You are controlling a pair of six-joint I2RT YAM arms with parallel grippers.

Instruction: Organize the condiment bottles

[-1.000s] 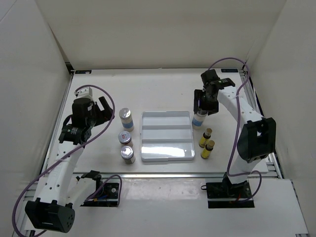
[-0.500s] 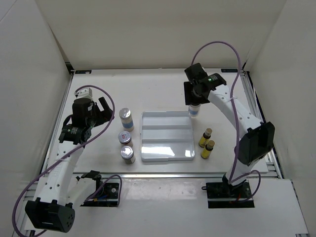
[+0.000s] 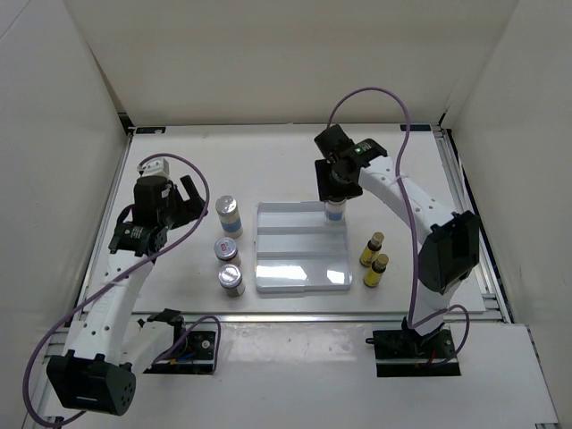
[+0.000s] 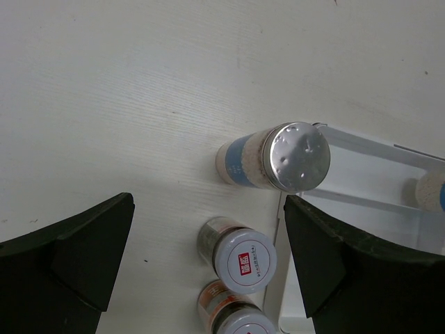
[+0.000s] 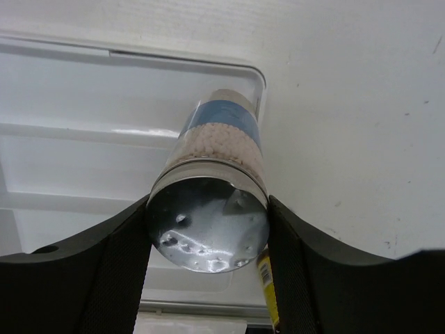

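Next I will move my left gripper outward and toward the second tall white bottle, turning slightly, fingers around its silver cap (image 3: 226,206) (image 4: 298,157), as it still stands outside the tray.
My right gripper (image 3: 333,181) is shut on a tall white bottle (image 5: 219,156) with a silver cap and blue label, holding it over the far right corner of the white tray (image 3: 299,259); it also shows in the top view (image 3: 334,211). A second tall white bottle (image 3: 230,214) stands left of the tray, with two short white-lidded jars (image 3: 226,251) (image 3: 231,279) in front of it. Two tiny yellow bottles (image 3: 374,245) (image 3: 376,267) stand right of the tray. My left gripper (image 3: 183,198) is open and empty, left of the tall bottle (image 4: 274,156) and above the jars (image 4: 236,254).
The tray's three rows (image 5: 90,153) hold nothing but the carried bottle's base area. White walls enclose the table on the left, back and right. Purple cables loop from both arms.
My right gripper has carried the tall white bottle leftward from beside the yellow bottles to over the tray's far right corner. The left arm has barely moved.
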